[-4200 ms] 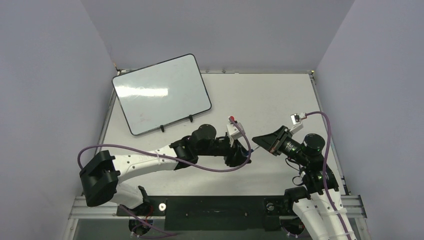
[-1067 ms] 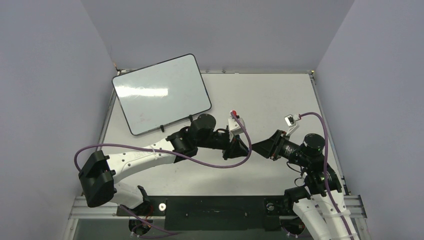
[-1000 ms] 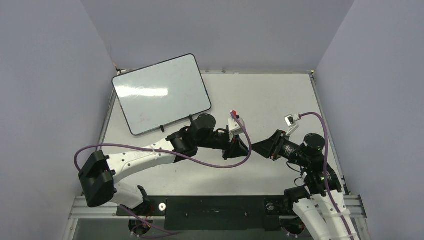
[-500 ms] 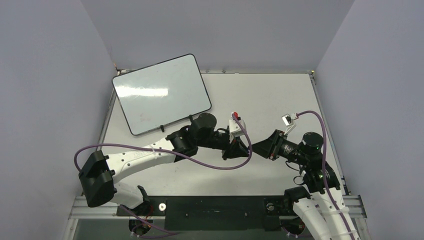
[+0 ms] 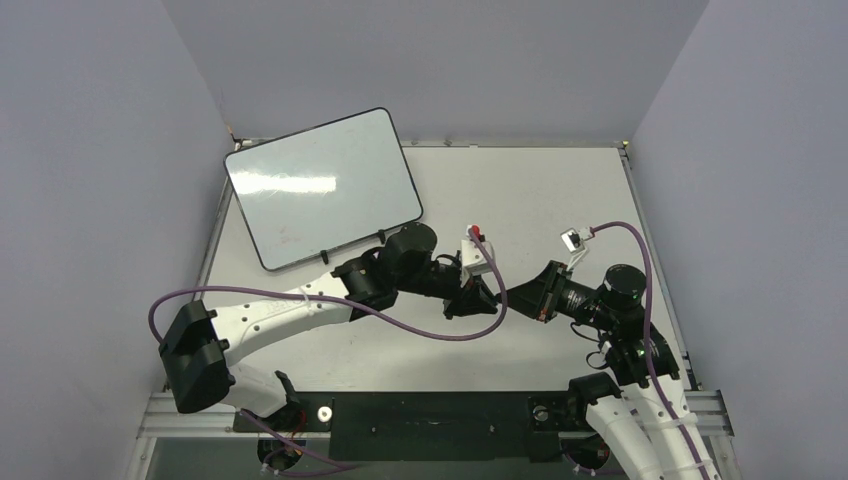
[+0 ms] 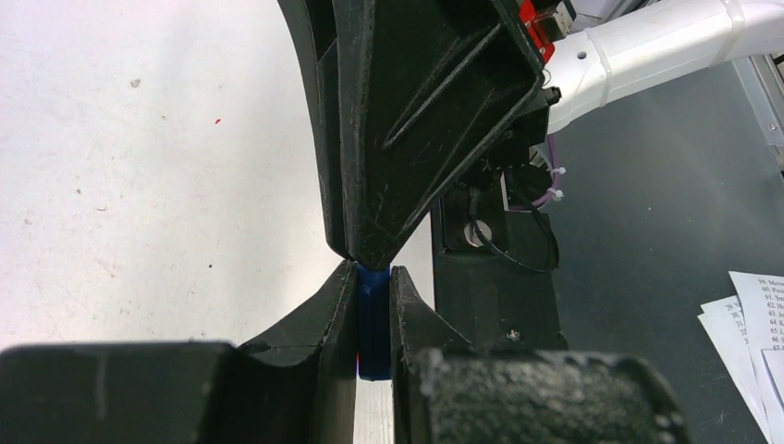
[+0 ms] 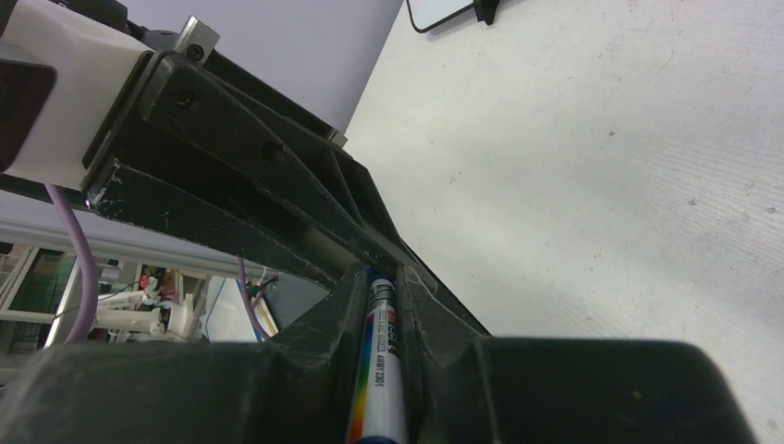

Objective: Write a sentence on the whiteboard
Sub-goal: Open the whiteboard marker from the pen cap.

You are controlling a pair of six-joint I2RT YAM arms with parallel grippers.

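Note:
I will pull my left gripper away from the right gripper, tilt its fingers down and lower it. The tabletop below is bare, so I will release the cap there.
The whiteboard (image 5: 322,188) stands tilted at the back left of the table, and its surface shows no blue sentence. Its lower corner shows in the right wrist view (image 7: 434,11). My two grippers meet tip to tip over the middle of the table. My right gripper (image 5: 515,293) is shut on a white marker (image 7: 379,370) with a rainbow stripe, which lies along its fingers (image 7: 382,273). My left gripper (image 5: 488,297) is shut on the marker's blue cap (image 6: 373,324), and its fingertips (image 6: 373,273) touch the right gripper's tips.
Purple cables loop off both arms, one (image 5: 420,335) hanging below the left wrist. The black base rail (image 5: 430,410) runs along the near edge. Grey walls close in the table on three sides. Printed sheets (image 6: 758,314) lie beyond the table edge.
Since 4 s ago my left gripper rose and closed in on the right gripper's tips. In the last second both wrists shifted slightly and stayed joined at the marker.

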